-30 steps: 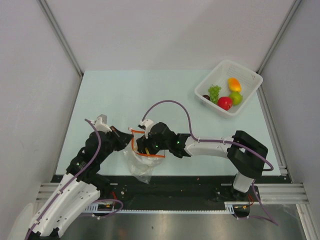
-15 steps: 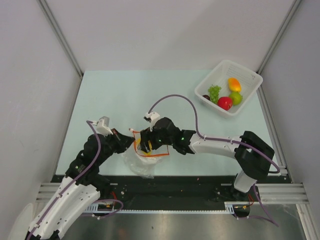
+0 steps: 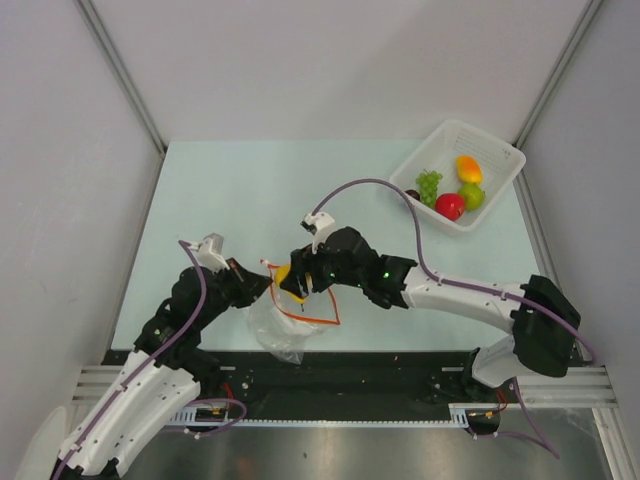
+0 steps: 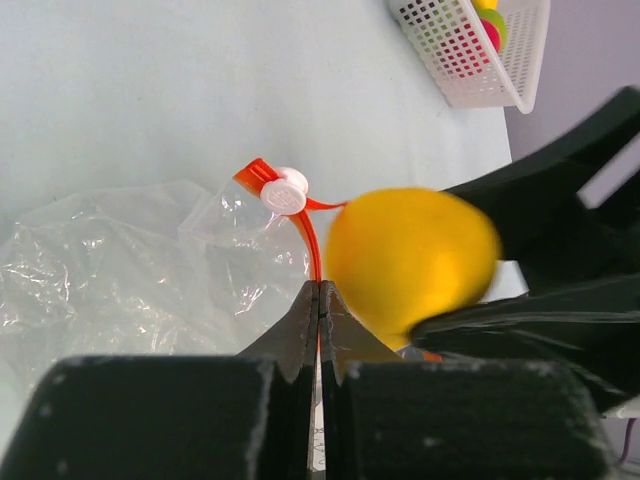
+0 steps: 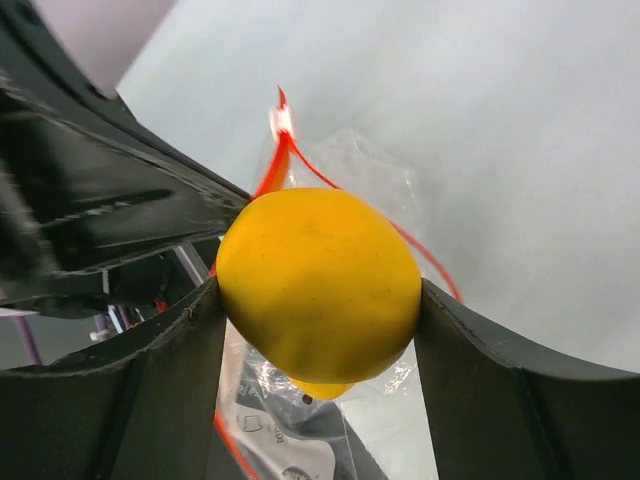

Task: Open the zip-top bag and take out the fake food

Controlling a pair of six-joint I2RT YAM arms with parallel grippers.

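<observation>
The basket's bottom is bare beyond the green grapes. My right gripper will move outward from the bag (image 3: 278, 328) over that spot next and let go of the pear.
The clear zip-top bag (image 3: 278, 328) lies crumpled near the front edge, its orange-red zip strip (image 3: 318, 318) pulled open. My left gripper (image 3: 263, 279) is shut on that strip (image 4: 318, 245) just below the white slider (image 4: 284, 192). My right gripper (image 3: 296, 281) is shut on a yellow pear (image 3: 284, 275), one piece of the fake food, just above the bag's mouth. The pear (image 5: 318, 285) fills the gap between the right fingers, with the bag (image 5: 350, 165) behind it. In the left wrist view the pear (image 4: 410, 260) sits right beside my left gripper (image 4: 320, 292).
A white mesh basket (image 3: 500, 150) stands at the far right corner, also seen in the left wrist view (image 4: 470, 60). It holds green grapes (image 3: 428, 184), a red apple (image 3: 450, 206), a green fruit (image 3: 472, 196) and an orange-yellow fruit (image 3: 468, 168). Grey walls flank the table.
My right gripper has risen out of the bag's mouth with the yellow pear, which now shows. The right arm has stretched out to the right. The left gripper keeps its hold on the strip.
</observation>
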